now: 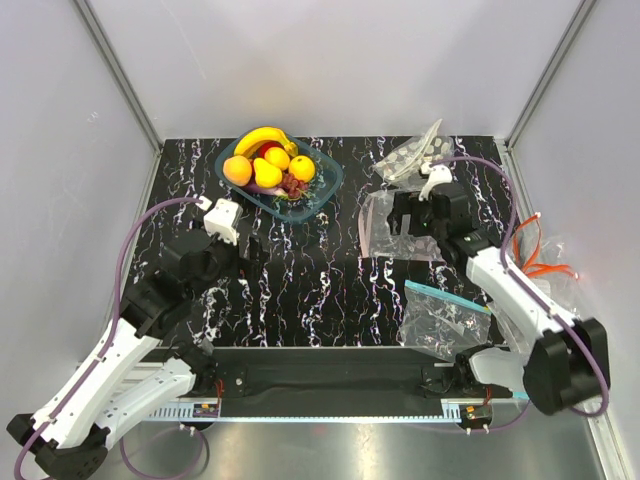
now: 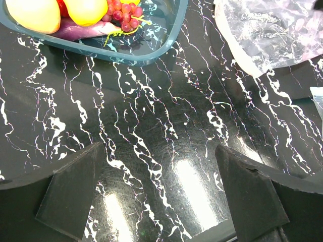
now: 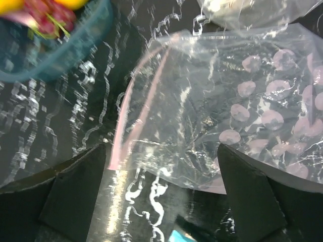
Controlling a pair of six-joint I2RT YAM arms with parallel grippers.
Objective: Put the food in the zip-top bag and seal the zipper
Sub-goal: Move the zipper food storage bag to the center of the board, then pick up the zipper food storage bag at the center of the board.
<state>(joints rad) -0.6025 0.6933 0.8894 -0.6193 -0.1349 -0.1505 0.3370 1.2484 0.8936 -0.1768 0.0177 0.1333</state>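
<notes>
My right gripper moves down toward the left in the top view next, onto the pink zipper's near part below it, where the bag's opening parts.
The food lies in a teal tray (image 1: 328, 188) at the back: a banana (image 1: 262, 137), yellow lemons (image 1: 267, 175), orange rounds (image 1: 238, 170) and a dark red grape cluster (image 1: 294, 185). The grapes also show in the left wrist view (image 2: 123, 12). The zip-top bag (image 1: 385, 232) lies flat right of the tray, dotted and clear (image 3: 227, 116). Its pink zipper (image 3: 135, 103) faces the tray, the mouth slightly parted. My right gripper (image 1: 405, 218) hovers over the bag, open and empty (image 3: 161, 196). My left gripper (image 1: 240, 238) is open and empty (image 2: 161, 196) over bare table in front of the tray.
A second clear bag with a teal-blue strip (image 1: 447, 298) lies at the front right. A third dotted bag (image 1: 415, 155) is at the back right. Orange and clear items (image 1: 545, 265) lie past the table's right edge. Grey walls enclose the dark marbled table (image 1: 320, 280).
</notes>
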